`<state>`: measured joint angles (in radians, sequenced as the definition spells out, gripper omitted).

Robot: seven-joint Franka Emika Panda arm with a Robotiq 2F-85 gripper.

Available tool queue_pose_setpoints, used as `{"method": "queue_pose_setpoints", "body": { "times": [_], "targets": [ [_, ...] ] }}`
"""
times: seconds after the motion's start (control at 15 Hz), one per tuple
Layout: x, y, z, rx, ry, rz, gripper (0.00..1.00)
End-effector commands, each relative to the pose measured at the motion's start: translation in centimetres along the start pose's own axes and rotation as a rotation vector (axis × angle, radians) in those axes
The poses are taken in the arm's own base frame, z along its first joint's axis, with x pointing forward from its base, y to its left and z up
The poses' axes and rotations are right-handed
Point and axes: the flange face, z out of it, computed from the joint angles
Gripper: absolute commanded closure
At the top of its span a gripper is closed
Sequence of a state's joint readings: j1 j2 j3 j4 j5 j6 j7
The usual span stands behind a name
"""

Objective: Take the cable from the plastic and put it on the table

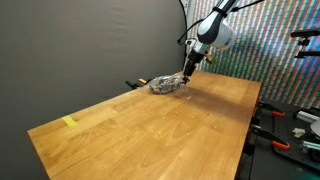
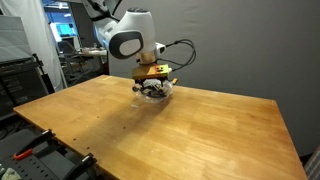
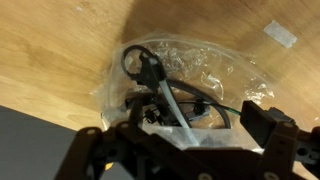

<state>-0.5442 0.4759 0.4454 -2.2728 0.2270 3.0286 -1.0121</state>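
My gripper lowers slightly next and closes both fingers in on the cable's pale part, since that lies below my gripper, between its spread fingers.
A clear plastic bag [image 1: 168, 84] lies on the wooden table [image 1: 150, 130] near its far edge; it also shows in an exterior view [image 2: 155, 91] and in the wrist view [image 3: 220, 70]. Inside it I see a coiled black cable [image 3: 140, 63] with a pale strand running towards the camera. My gripper [image 3: 185, 135] hangs right over the bag, seen in both exterior views [image 1: 188, 68] [image 2: 152, 80]. Its fingers are spread wide, one on each side of the bag, with the black cable and its pale strand between them.
A yellow tape strip [image 1: 69, 122] sits near the table's front corner. A pale tape piece [image 3: 281, 34] lies beyond the bag. Clamps [image 1: 131, 85] grip the table's back edge. Tools and gear [image 1: 290, 130] stand beside the table; shelves and screens [image 2: 60, 50] stand behind it.
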Motion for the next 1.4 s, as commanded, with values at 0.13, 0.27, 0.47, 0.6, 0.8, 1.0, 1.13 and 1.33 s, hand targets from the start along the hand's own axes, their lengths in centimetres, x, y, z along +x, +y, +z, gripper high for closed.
{"method": "queue_pose_setpoints", "body": {
  "times": [0.13, 0.27, 0.47, 0.6, 0.8, 1.0, 1.13, 1.33],
  "targets": [
    [-0.3, 1.1, 0.3, -0.011, 0.021, -0.003, 0.04],
    [-0.4, 1.2, 0.6, -0.008, 0.021, -0.001, 0.07],
    [-0.7, 1.2, 0.9, -0.003, 0.021, -0.004, 0.08],
    [-0.7, 1.3, 1.2, 0.0, 0.021, -0.007, 0.27],
    [-0.6, 1.3, 1.5, 0.004, 0.025, -0.013, 0.5],
    [-0.3, 1.3, 1.5, 0.007, 0.03, -0.021, 0.75],
    [-0.3, 1.2, 1.4, 0.006, 0.032, -0.029, 0.88],
    [-0.4, 1.1, 1.1, -0.005, 0.024, -0.05, 0.99]
  ]
}}
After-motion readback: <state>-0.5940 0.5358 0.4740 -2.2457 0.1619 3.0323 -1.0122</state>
